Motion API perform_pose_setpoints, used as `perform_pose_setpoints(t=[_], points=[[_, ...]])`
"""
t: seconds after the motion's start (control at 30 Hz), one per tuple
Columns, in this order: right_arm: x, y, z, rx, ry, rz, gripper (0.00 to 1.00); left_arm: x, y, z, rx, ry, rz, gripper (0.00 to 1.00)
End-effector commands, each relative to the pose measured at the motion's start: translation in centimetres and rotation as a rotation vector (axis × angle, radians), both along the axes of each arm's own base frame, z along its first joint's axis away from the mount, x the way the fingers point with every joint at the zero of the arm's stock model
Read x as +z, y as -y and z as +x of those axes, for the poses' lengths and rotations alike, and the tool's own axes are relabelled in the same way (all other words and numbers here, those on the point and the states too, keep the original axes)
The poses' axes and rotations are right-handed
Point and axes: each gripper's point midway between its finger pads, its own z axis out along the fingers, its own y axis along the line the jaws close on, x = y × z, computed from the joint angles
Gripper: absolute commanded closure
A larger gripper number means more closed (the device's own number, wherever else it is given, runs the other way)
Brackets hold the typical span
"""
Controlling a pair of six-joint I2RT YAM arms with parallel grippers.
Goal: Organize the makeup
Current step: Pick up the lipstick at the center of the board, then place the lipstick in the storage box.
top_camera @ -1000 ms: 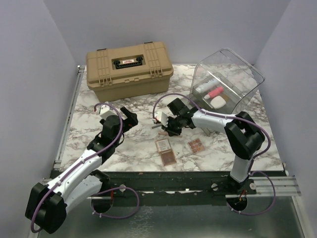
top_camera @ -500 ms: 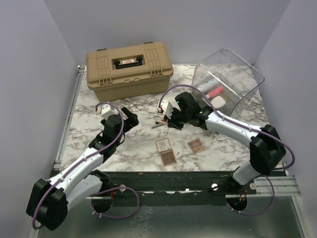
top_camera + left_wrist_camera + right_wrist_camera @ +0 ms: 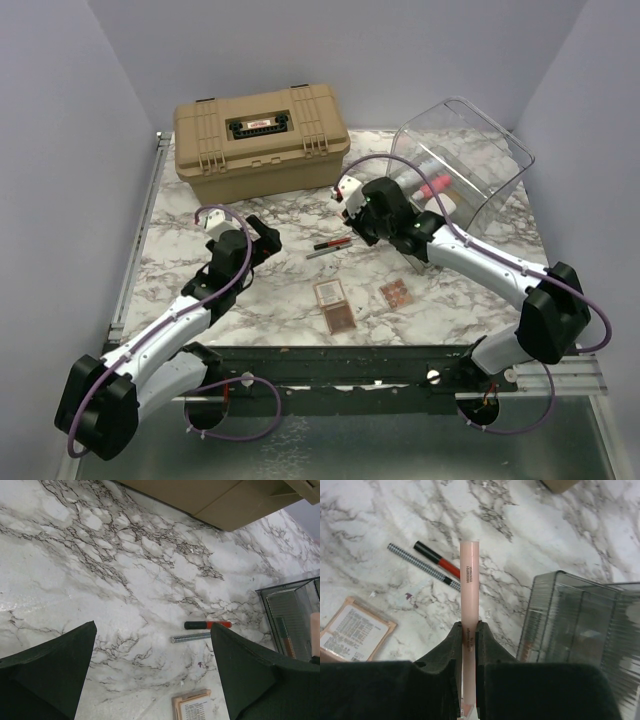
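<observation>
My right gripper next crosses over the bin's narrow section [image 3: 577, 627], below and to its right in the wrist view. It then turns the slim stick [image 3: 469, 575] lengthwise, lowers and releases.
My right gripper [image 3: 468, 625] is shut on a slim pale pink stick [image 3: 469, 575] and holds it above the marble, just left of the clear bin [image 3: 585, 615]. In the top view it [image 3: 360, 215] hovers beside the bin [image 3: 500, 150], which holds a white tube [image 3: 415, 172], a pink tube [image 3: 434, 187] and a white oval piece [image 3: 443, 205]. A red and black pencil [image 3: 333, 242] and a checkered pencil [image 3: 320, 253] lie on the table. Two palettes [image 3: 340, 318] [image 3: 396, 293] lie nearer. My left gripper [image 3: 262, 238] is open and empty, left of the pencils [image 3: 207, 625].
A large tan hard case [image 3: 260, 140] stands shut at the back left. The marble table [image 3: 200, 230] ends in a metal rail at the left and a dark rail at the near edge. One palette corner [image 3: 192, 706] shows below my left fingers.
My right gripper has lifted from the pencils' spot with the pink stick and moved back and right toward the bin. The two pencils now lie uncovered. The left arm has barely moved.
</observation>
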Motion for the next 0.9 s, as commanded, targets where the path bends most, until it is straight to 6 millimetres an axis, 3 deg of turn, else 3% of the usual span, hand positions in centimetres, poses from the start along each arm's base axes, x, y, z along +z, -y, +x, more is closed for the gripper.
perform_pose_setpoints(t=[0.0, 0.17, 0.33, 0.57, 0.87], points=[[3.2, 1.9, 2.5, -0.187, 0.121, -0.007, 0.96, 0.0, 0.4, 0.1, -0.012, 0.003, -0.022, 0.02], [3.7, 4.1, 3.9, -0.325, 0.167, -0.084, 0.95, -0.2, 0.7, 0.2, -0.025, -0.003, -0.031, 0.02], [3.0, 5.5, 4.8, -0.423, 0.178, -0.142, 0.93, -0.2, 1.1, 0.4, -0.037, -0.006, -0.039, 0.02], [1.5, 7.0, 5.3, -0.477, 0.160, -0.151, 0.92, -0.2, 1.5, 0.5, -0.049, -0.008, -0.054, 0.02], [-0.1, 9.0, 5.3, -0.410, 0.159, -0.235, 0.92, -0.3, 1.8, 0.7, -0.056, -0.012, -0.059, 0.02]])
